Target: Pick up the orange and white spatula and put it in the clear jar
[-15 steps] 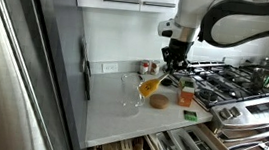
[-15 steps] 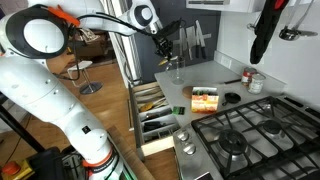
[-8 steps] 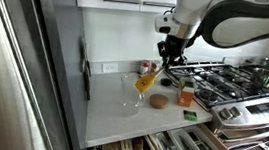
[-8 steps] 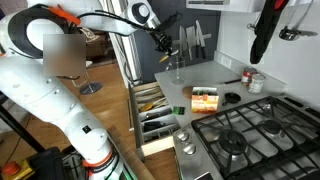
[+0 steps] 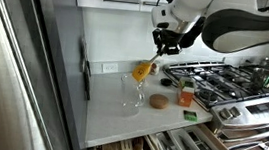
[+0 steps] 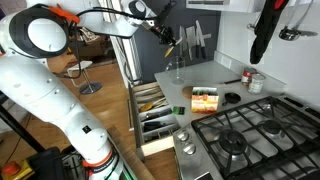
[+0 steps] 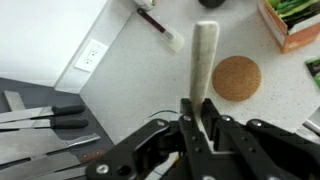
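I will tilt the spatula with my gripper more upright over the clear jar's opening, then lower it in.
My gripper [image 5: 158,49] is shut on the orange and white spatula [image 5: 142,71], which hangs slanted from the jaws above the counter. In the wrist view the spatula's pale handle [image 7: 203,55] runs up from between the shut fingers [image 7: 196,108]. The clear jar [image 5: 132,93] stands upright on the white counter, just below the spatula's orange end. In an exterior view the gripper [image 6: 168,38] holds the spatula [image 6: 172,46] just above the jar [image 6: 175,70]. The spatula is above the jar's rim, not inside it.
A round brown disc [image 5: 158,102] lies on the counter [image 5: 109,123] next to the jar; it also shows in the wrist view [image 7: 236,77]. An orange and white carton, small spice jars [image 5: 147,66] and a gas stove [image 5: 229,83] stand nearby. A drawer is open below.
My gripper has risen with the spatula and shifted towards the jar. The spatula now hangs higher, over the jar's rim.
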{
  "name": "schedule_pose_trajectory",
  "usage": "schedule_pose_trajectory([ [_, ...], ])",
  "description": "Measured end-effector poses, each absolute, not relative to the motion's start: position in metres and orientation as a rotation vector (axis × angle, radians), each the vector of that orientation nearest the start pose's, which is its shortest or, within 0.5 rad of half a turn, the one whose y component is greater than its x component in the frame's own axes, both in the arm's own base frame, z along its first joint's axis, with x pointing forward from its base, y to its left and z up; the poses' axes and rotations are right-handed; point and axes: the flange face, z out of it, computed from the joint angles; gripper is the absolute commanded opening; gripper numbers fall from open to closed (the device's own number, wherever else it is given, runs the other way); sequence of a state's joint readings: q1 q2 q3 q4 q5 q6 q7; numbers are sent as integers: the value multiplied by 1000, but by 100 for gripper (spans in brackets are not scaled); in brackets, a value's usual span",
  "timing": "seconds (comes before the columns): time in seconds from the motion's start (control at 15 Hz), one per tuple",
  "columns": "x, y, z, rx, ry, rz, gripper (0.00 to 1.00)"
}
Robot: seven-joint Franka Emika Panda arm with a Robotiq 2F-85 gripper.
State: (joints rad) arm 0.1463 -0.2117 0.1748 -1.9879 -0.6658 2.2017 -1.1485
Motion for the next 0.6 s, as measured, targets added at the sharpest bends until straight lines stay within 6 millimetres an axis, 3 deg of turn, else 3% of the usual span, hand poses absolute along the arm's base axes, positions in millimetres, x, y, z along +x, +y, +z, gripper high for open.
schedule_pose_trajectory([
  [0.33, 521, 184, 599, 1183, 1802, 132, 4],
  [0.6, 532, 184, 585, 1012, 1729, 73, 4],
])
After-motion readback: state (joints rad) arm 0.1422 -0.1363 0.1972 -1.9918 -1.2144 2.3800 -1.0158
